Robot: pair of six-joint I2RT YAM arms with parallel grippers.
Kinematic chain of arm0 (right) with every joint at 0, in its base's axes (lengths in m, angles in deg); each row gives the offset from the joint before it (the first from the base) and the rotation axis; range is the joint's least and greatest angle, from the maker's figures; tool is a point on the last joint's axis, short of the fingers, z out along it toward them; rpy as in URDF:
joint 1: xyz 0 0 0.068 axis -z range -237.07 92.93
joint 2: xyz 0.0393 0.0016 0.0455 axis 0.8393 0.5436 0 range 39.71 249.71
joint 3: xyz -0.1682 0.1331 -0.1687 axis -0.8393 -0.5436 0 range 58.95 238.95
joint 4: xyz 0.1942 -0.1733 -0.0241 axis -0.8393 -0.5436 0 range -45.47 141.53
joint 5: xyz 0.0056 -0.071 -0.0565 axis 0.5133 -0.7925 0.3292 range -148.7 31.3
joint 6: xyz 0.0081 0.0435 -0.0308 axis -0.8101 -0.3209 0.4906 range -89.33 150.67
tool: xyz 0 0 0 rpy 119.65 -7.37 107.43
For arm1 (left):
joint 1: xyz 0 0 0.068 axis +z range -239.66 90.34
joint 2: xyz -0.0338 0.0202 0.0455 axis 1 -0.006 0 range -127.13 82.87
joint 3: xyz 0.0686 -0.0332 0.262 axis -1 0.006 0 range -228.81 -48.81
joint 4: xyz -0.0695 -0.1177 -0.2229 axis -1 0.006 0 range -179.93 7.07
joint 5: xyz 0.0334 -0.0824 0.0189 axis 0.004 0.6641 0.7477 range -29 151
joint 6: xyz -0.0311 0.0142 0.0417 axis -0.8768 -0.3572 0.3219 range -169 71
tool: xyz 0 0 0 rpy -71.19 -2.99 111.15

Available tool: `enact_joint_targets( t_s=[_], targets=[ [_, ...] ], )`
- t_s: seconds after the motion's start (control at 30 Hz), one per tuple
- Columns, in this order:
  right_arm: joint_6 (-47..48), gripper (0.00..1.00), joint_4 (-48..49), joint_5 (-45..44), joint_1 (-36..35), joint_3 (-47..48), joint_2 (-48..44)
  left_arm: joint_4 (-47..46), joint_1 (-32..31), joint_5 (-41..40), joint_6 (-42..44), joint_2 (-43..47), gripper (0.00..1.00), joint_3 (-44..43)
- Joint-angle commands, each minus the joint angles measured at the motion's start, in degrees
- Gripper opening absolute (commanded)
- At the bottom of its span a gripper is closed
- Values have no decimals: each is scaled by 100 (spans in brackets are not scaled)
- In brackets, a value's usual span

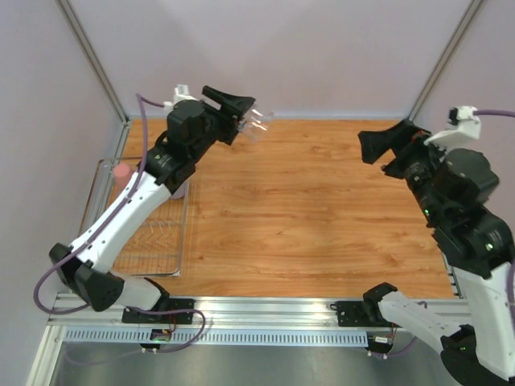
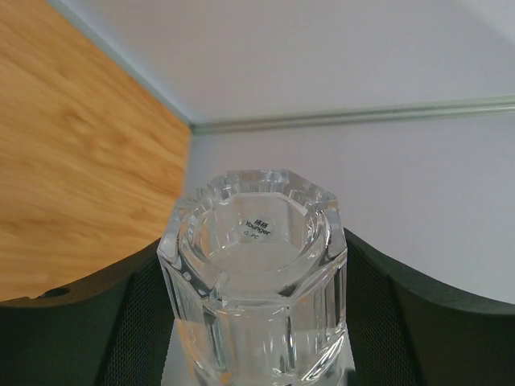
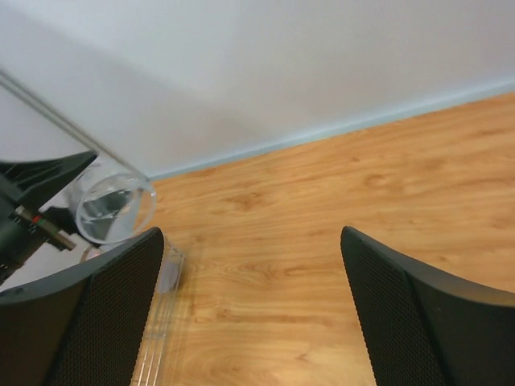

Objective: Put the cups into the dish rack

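Note:
The clear cup (image 1: 256,127) points its opening sideways. My left gripper tips it opening down next, moves back and down onto the rack wires near the lavender cup (image 1: 180,190), then releases it.
My left gripper (image 1: 241,117) is shut on a clear faceted cup (image 1: 256,127) and holds it raised above the table's far left part. In the left wrist view the clear cup (image 2: 253,273) sits between both black fingers, its base toward the camera. The silver wire dish rack (image 1: 157,241) lies at the left edge. A pink cup (image 1: 121,174) stands in its far corner; a lavender cup (image 1: 180,190) shows partly under my left arm. My right gripper (image 1: 385,149) is open and empty, raised at the far right. The right wrist view also shows the clear cup (image 3: 113,205).
The wooden table (image 1: 314,209) is enclosed by pale walls, with metal corner posts (image 1: 92,60) at the back. An aluminium rail (image 1: 265,310) runs along the near edge. The rack's edge shows faintly in the right wrist view (image 3: 157,338).

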Motion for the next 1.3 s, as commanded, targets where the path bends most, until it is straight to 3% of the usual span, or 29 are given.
enact_joint_targets(
  t_s=[0.0,0.07,0.1,0.2,0.27,0.43,0.63,0.77,0.93,1.27],
  targets=[
    [-123,94,-2064,-1051,73,679,-313,241,322,-619,2592,1233,31,402],
    [-289,96,-2438,-1079,73,594,-366,207,349,-1313,3620,2109,32,1086],
    [-351,96,-2579,-1053,73,254,-436,180,392,-1481,4643,2419,33,1594],
    [-571,96,-2214,-798,73,-590,-901,22,577,-1544,6334,3615,32,2604],
    [-659,96,-1931,-605,73,-1408,-1331,266,621,-1464,6779,4290,30,3003],
    [-862,95,-1341,-437,73,-2420,-1807,927,656,-3131,6913,4874,29,3935],
    [-756,95,-1192,-428,64,-2711,-1763,-161,770,-4302,7123,5305,33,5245],
    [-853,95,-1174,-481,73,-2843,-1781,-1005,1104,-4321,6976,5183,35,5834],
    [-958,95,-1279,-446,73,-2914,-1895,-900,2200,-3805,6043,4665,35,5993],
    [-1029,95,-1420,-543,81,-3098,-2054,-2350,2344,-3635,5594,3469,34,6213]
  ],
)
